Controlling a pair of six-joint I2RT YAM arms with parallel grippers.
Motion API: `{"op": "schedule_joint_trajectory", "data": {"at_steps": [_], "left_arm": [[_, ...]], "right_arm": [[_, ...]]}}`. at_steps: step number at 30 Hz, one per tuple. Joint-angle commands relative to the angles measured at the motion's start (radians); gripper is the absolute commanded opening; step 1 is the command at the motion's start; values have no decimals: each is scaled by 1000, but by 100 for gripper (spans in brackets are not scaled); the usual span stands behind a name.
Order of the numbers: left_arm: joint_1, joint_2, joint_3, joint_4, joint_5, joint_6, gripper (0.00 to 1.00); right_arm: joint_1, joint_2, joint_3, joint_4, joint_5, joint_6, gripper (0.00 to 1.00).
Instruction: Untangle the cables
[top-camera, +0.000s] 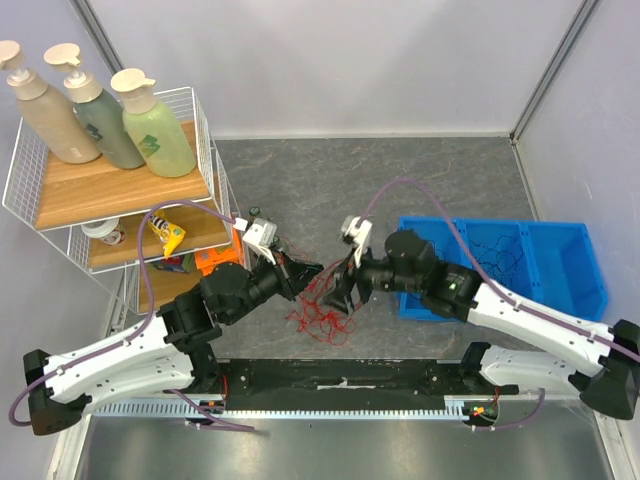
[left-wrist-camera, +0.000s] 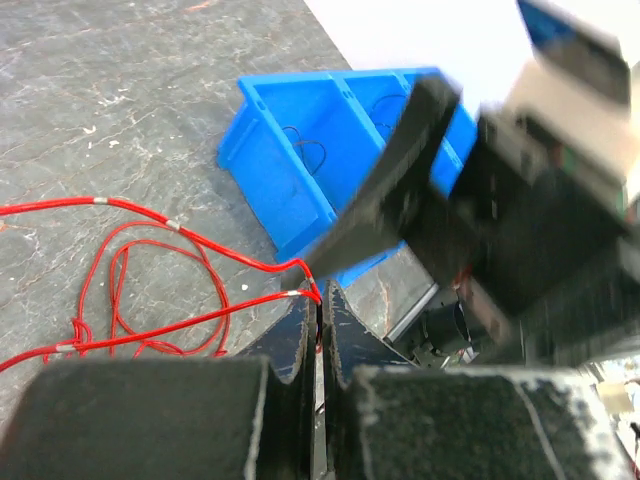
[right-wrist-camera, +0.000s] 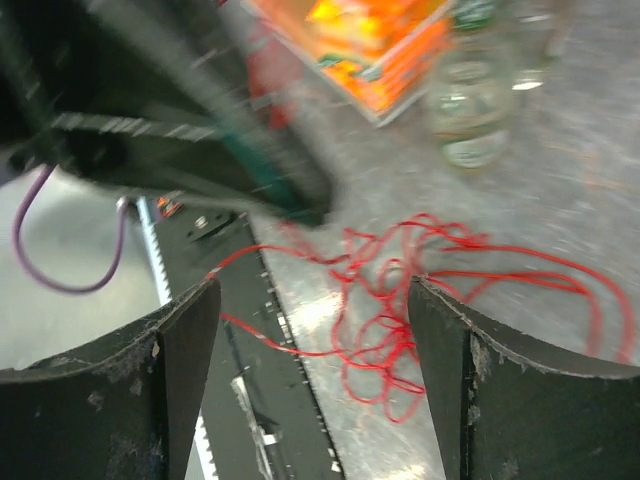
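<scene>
The thin red cable is held up at my left gripper's fingers, so next my right gripper's open fingers move toward them, then close on the cable.
The cables (top-camera: 320, 318) show as a loose tangle of red wire on the grey table between the two arms. My left gripper (top-camera: 308, 272) is shut on two red strands, pinched at its fingertips (left-wrist-camera: 322, 300), and the rest trails down in loops (left-wrist-camera: 150, 290). My right gripper (top-camera: 345, 288) hangs just right of it, above the tangle, jaws wide open with nothing between them (right-wrist-camera: 315, 300). The red knot (right-wrist-camera: 400, 310) lies below and between its fingers. Thin black cables (top-camera: 495, 250) lie in the blue bin.
A blue divided bin (top-camera: 580, 262) stands at the right. A wire shelf (top-camera: 205, 150) with three pump bottles is at the left. An orange box (right-wrist-camera: 380, 50) and a glass jar (right-wrist-camera: 470, 110) sit beside it. A black rail (top-camera: 340, 378) runs along the near edge.
</scene>
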Motion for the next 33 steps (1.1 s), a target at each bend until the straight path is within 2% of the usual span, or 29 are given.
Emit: {"op": "schedule_joint_trajectory", "data": {"at_steps": [1,3,5,8,12,16,18,19,20,21,22,23,27,33], "left_arm": [[3,35,90,-98,-117,-126,2],[3,48,111,-145,-134,-160,2],[3,55,127,-167,-132,-197,2],[4,52,133,-167,-114,-233,2],[4,47,133,-167,-103,-243,2],[3,44,130,-167,-97,-247,2],[4,42,128,-164,-98,-232,2],[4,44,128,-165,-100,-221,12],[3,42,130,-165,-101,-208,35],[4,35,133,-170,-108,-198,57],[4,29,137,-176,-111,-188,75],[4,18,140,-184,-118,-175,85],[3,-39,147,-197,-141,-125,90],[3,-154,115,-224,-203,-99,90]], "right_arm": [[115,11,-54,247,32,-35,82],[121,21,-75,325,55,0,80],[140,43,-84,371,128,31,74],[179,85,-66,385,217,35,57],[212,94,-69,385,343,14,52],[213,45,-120,414,400,22,30],[213,18,-138,413,432,22,14],[213,7,-146,398,457,26,4],[212,-1,-149,379,498,34,0],[212,-4,-147,350,538,41,0],[212,-4,-141,311,593,54,0],[212,-2,-137,277,645,61,0],[174,-5,-129,134,782,97,0],[-53,-93,-166,76,644,144,0]]}}
